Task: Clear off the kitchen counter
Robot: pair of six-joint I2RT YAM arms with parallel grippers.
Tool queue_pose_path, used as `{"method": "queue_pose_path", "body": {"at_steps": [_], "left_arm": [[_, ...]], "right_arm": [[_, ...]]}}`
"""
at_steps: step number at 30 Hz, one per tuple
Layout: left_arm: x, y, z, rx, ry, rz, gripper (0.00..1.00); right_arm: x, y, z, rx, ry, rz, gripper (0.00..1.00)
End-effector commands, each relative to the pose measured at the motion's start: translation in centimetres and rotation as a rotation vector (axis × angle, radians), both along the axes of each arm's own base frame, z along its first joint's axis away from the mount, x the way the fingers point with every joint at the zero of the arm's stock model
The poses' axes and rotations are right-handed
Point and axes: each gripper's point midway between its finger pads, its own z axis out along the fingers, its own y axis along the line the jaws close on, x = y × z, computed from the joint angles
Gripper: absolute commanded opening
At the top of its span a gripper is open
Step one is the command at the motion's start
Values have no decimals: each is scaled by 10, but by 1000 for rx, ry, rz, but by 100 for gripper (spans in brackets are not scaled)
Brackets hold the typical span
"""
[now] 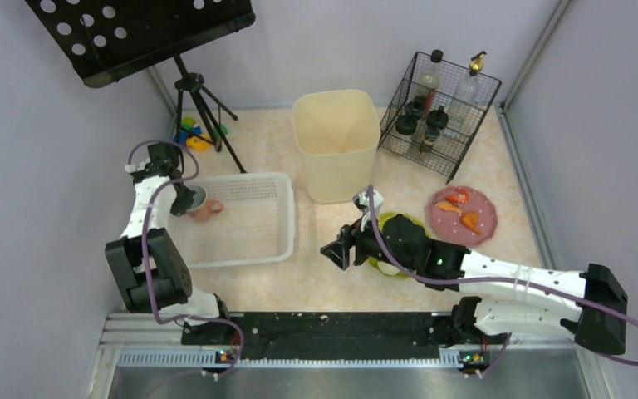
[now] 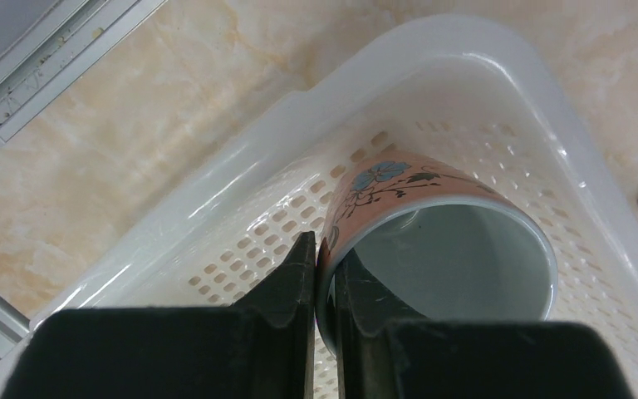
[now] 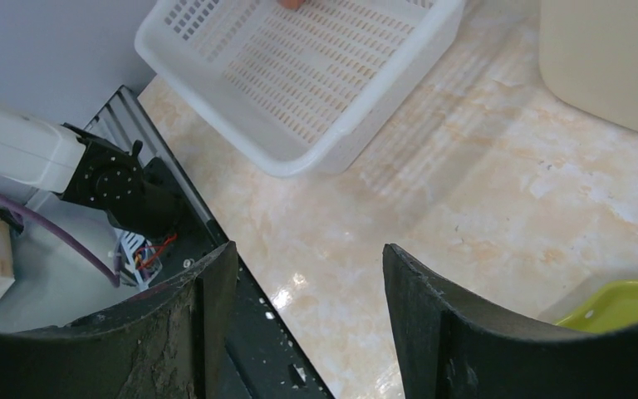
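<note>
The mug is already inside the basket, so my left gripper needs to move gently outward a little toward the basket's far corner by the tripod (image 1: 193, 180) (image 2: 475, 87) and let go of the mug's rim.
A pink mug with a blue flower print (image 2: 432, 241) lies tilted in the far left corner of the white perforated basket (image 2: 241, 158). My left gripper (image 2: 326, 249) is shut on the mug's rim, one finger outside the wall and one inside. From above, the left gripper (image 1: 184, 198) and mug (image 1: 206, 205) sit at the basket's (image 1: 289, 218) far left. My right gripper (image 1: 336, 249) hovers open over the marble kitchen counter (image 1: 299, 283), nothing between its fingers (image 3: 208, 283). A green plate (image 1: 405, 220) lies partly under the right arm.
A cream bin (image 1: 336, 141) stands at the back centre, with a wire rack of bottles (image 1: 440, 112) to its right. A pink plate (image 1: 483, 230) with orange food lies at the right. A tripod stand (image 1: 195, 91) and small toys (image 1: 193, 135) are at the back left.
</note>
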Motion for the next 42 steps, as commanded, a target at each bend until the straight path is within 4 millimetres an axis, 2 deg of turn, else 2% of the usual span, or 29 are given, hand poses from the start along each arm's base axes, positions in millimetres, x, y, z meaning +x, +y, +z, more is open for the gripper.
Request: {"method": "queue_pose_path", "body": {"at_steps": [1,11,15,18,22,24,27,32,35,42], "left_arm": [[32,16,25,33,-155,117,0],[39,28,20,36,-166,254,0],[49,25,15,-10,-168,264,2],[51,20,7,-44,-156,277,19],[50,15,-2,-75,-143,279,35],[50,15,-3,-75,-148,275,49],[51,16,4,-68,-161,270,76],[54,12,23,-73,-186,228,98],[56,6,33,-85,-190,163,99],[43,-17,63,-88,-230,35,99]], "right_arm": [[-1,-1,14,55,-22,-4,64],[0,0,7,50,-17,-5,65],[1,-1,3,38,-14,-13,65],[2,0,0,32,-13,-18,65],[2,2,-1,33,-9,-15,65],[3,3,-1,32,-8,-15,65],[3,5,-3,31,-4,-13,65],[3,8,-3,33,1,-10,66],[4,8,-1,32,1,-13,66],[14,-2,7,-9,-4,-88,66]]}}
